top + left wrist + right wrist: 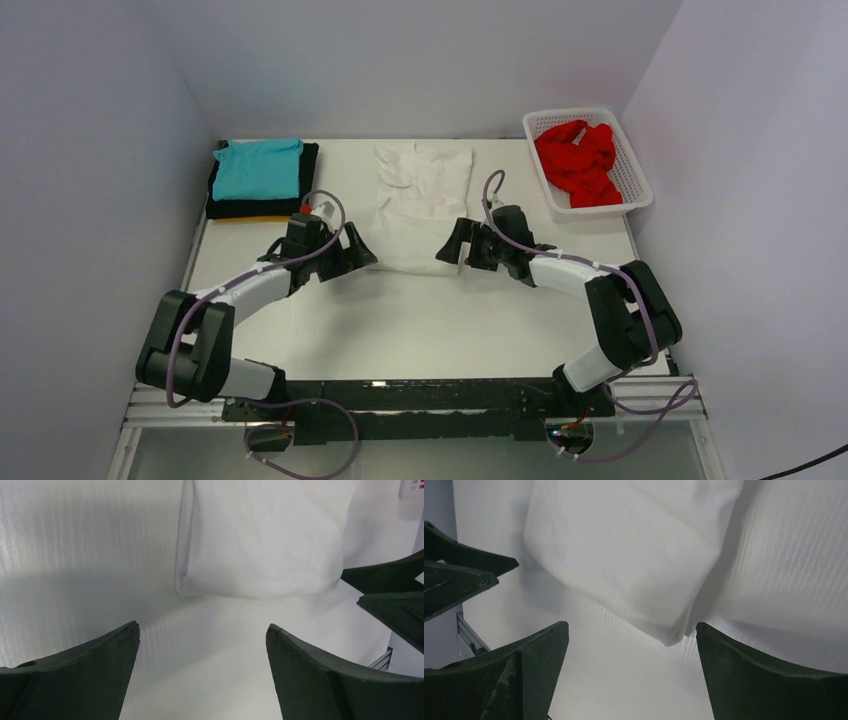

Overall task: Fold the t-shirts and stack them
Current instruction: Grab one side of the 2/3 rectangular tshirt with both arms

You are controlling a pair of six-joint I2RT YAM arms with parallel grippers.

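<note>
My left gripper comes down onto the white t-shirt's hem corner nearest it next and closes, since that corner lies on the tabletop facing the gap between the open fingers.
The white t-shirt (420,205) lies partly folded on the white table's middle back; its near folded edge shows in the left wrist view (260,545) and the right wrist view (634,555). My left gripper (362,256) is open and empty just left of the shirt's near corner. My right gripper (447,250) is open and empty just right of it, its right fingertip (704,630) beside the shirt's corner. A teal t-shirt (258,168) lies folded on a black one (312,180), with a yellow-orange edge (250,219) under them, at the back left. The red t-shirt (578,162) sits crumpled in the basket.
The white lattice basket (634,175) stands at the back right by the wall. Grey walls close the table (420,320) on left, back and right. Each wrist view shows the other gripper's fingers at its edge.
</note>
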